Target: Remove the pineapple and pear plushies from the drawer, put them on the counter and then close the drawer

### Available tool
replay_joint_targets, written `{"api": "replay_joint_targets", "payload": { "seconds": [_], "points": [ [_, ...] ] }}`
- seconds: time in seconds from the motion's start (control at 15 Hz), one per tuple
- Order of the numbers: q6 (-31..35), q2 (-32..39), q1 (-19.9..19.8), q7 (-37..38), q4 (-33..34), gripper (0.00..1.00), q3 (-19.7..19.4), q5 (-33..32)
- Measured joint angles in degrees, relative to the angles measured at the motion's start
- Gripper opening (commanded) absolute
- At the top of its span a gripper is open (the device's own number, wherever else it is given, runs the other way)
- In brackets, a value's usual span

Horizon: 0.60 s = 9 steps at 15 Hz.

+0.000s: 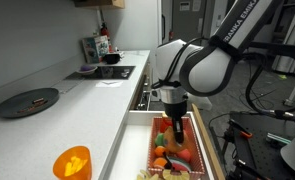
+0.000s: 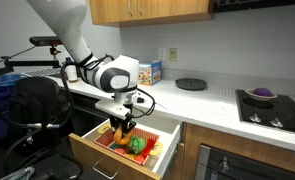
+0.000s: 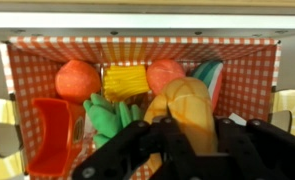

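My gripper carries the pineapple up out of the drawer next, then outward and down onto the counter. It releases it where the white top lies bare.
The drawer [image 1: 215, 146] [image 2: 105, 160] stands pulled out below the counter [image 1: 77, 110] [image 2: 212, 100]. Inside it a red-checked liner [image 3: 47, 52] holds soft toys. The curved orange-yellow toy lies near the front of the liner. My gripper [image 3: 195, 125] [image 1: 175, 125] [image 2: 120, 128] reaches down into the drawer, and its black fingers [image 3: 170, 122] press the curved orange-yellow toy from both sides. I cannot make out the pear in any view.
Other toys lie in the liner: two red-orange balls [image 3: 77, 78], a yellow ribbed toy [image 3: 125, 80], a red piece [image 3: 52, 135] and a watermelon slice [image 3: 212, 75]. On the counter stand an orange cup [image 1: 72, 162] and a dark plate [image 1: 29, 100] [image 2: 191, 84]; a cooktop [image 2: 272, 108] is set into it.
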Motion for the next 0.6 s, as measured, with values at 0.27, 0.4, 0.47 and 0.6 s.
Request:
{"api": "replay_joint_targets", "payload": {
  "seconds": [0.27,0.4,0.47,0.6],
  "points": [
    [-3.77,-3.17,1.35,0.78,6.13,0.05,0.24,-5.86],
    [-2.78,-3.19,1.36,0.73,9.44,0.05,0.18,-7.28],
    [-1.26,-2.96,1.36,0.71,10.84,0.05,0.10,-7.50],
    [3.47,-1.87,1.35,0.72,12.98,0.05,-0.11,-7.57]
  ]
}}
